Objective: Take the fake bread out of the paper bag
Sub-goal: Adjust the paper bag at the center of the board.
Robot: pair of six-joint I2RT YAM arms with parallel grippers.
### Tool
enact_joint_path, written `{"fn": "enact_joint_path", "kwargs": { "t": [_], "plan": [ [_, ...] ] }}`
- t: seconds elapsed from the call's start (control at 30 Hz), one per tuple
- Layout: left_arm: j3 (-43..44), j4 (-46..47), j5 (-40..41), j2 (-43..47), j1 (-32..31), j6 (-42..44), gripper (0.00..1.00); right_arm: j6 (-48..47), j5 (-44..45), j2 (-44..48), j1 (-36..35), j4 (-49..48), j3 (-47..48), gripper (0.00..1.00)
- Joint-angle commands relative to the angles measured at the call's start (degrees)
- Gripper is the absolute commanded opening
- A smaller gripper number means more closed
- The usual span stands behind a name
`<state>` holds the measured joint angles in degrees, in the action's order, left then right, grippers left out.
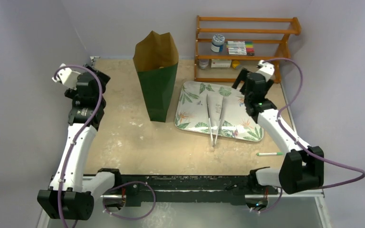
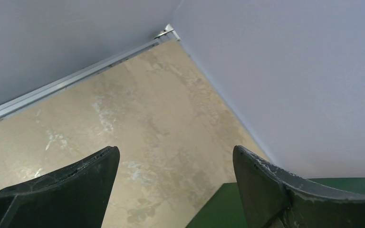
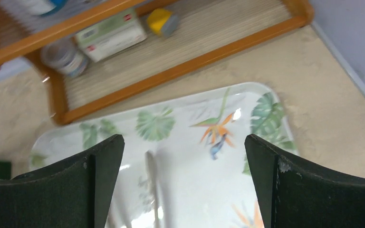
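My left gripper rises and moves across toward the open top of the paper bag next, then lowers onto the edge of the bag's opening.
The paper bag stands upright on the table's far middle, dark green outside with its brown inside showing at the open top. The fake bread is hidden inside it. My left gripper hovers open and empty to the left of the bag. In the left wrist view the left gripper frames bare table, with a green corner of the bag at the lower right. Over the right end of the leaf-patterned tray, my right gripper is held open and empty, seen close up in its wrist view.
Metal tongs lie on the tray, blurred in the right wrist view. A wooden shelf with jars and markers stands at the back right. A green-capped pen lies near the right arm. Walls close the left and back.
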<state>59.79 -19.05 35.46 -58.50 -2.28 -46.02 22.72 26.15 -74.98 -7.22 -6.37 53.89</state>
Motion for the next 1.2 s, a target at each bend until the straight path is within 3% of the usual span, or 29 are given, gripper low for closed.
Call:
{"fn": "enact_joint_path", "kwargs": {
  "t": [0.0,0.2,0.37,0.47,0.6,0.83,0.97,1.17],
  "plan": [
    [10.7,-7.9,-4.2,-1.9,0.3,-1.1,0.90,-0.1,12.2,1.7,-9.2,6.9,3.9,1.00],
    [21.1,-8.6,-15.1,-4.9,0.2,1.0,0.90,4.2,-1.0,0.5,-9.1,9.6,2.0,0.97],
    [30.0,-9.8,-22.7,-8.9,-1.3,2.8,0.88,3.8,-3.3,1.2,-9.2,8.3,2.4,0.93],
    [34.9,-11.5,-25.1,-12.0,-5.5,4.5,0.89,3.8,-3.4,0.8,-9.3,10.5,4.5,0.93],
    [44.0,-17.4,-23.8,-19.2,-13.8,8.6,0.90,3.8,-2.3,0.9,-9.3,12.1,5.7,0.93],
    [50.0,-23.7,-22.4,-24.8,-17.4,10.3,0.90,3.6,-2.0,2.5,-9.5,13.3,5.8,0.93],
    [56.3,-31.5,-14.6,-28.7,-20.5,11.8,0.86,3.5,-1.5,2.9,-9.6,15.1,6.4,0.93],
    [58.4,-35.0,-5.3,-31.6,-25.7,13.2,0.81,2.6,-1.9,4.1,-9.6,15.3,5.9,0.93]
  ]
}}
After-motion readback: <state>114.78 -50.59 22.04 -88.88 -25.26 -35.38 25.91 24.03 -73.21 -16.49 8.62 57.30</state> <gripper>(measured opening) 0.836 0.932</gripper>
